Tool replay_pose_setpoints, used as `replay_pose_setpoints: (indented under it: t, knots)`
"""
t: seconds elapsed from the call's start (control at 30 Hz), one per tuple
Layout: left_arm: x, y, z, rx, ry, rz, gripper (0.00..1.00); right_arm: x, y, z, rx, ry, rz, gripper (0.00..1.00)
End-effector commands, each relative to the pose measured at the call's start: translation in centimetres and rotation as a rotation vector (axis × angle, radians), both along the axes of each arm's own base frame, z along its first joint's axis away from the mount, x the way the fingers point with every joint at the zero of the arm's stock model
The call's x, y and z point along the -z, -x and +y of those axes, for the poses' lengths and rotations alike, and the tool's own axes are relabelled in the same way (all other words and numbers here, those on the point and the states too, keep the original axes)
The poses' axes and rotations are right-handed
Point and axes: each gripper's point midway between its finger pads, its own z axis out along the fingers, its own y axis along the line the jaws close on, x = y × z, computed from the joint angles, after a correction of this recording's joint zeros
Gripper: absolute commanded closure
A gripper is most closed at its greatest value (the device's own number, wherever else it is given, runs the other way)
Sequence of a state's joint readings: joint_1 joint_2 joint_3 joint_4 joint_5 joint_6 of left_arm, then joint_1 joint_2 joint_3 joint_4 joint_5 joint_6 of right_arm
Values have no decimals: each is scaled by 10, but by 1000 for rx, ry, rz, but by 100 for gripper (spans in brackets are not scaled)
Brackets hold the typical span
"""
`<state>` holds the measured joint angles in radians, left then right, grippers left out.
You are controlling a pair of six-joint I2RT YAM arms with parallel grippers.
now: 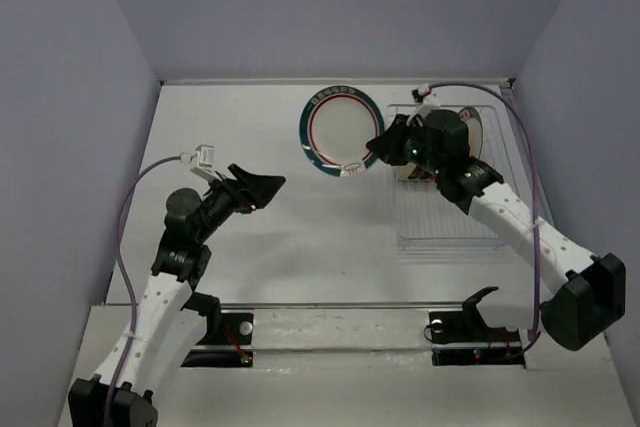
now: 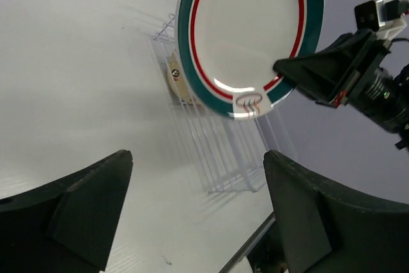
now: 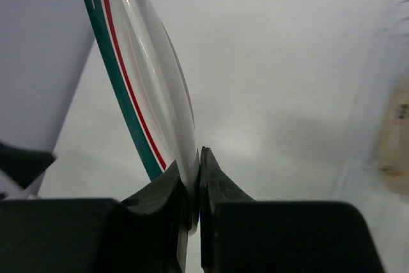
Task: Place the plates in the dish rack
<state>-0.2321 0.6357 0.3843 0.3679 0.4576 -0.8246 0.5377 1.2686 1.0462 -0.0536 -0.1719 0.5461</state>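
Note:
I will swing my right gripper to its right in the top view while turning it. Then I will lower it to let go at the rack's free slot (image 1: 496,133), which is below, past the standing plates.
A white plate with a green-and-red rim (image 1: 340,132) hangs above the table, left of the dish rack (image 1: 450,222). My right gripper (image 1: 378,150) is shut on its right rim. In the right wrist view the fingers (image 3: 195,164) pinch the plate's edge (image 3: 140,75). My left gripper (image 1: 268,187) stands open and holds nothing, to the left of the plate and apart from it. The left wrist view shows the wide gap of the left gripper (image 2: 198,164) below the plate (image 2: 249,36) and the rack (image 2: 217,151). A cream plate (image 2: 179,81) stands in the rack.
The rack's white wire tines and clear tray lie at the table's right side, under my right arm (image 1: 510,212). Grey walls close in the table on three sides. A metal rail (image 1: 330,307) runs along the near edge by the arm bases.

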Motion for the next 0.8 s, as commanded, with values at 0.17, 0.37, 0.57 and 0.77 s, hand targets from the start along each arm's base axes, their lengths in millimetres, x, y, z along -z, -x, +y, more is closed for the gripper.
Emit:
replay_pose_setpoints:
  t: [0.17, 0.37, 0.57, 0.77]
  knots:
    - [-20, 27, 20, -2, -312, -122, 1, -121, -22, -294, 1069, 401, -258, 93]
    - [-38, 40, 25, -24, -298, -207, 1, -120, -17, -383, 1333, 598, -196, 93]
    - [-48, 48, 26, -29, -288, -255, 1, -74, -46, -385, 1208, 739, -163, 93]
    - [-52, 55, 24, -16, -281, -278, 1, -24, -58, -367, 1032, 786, -133, 93]
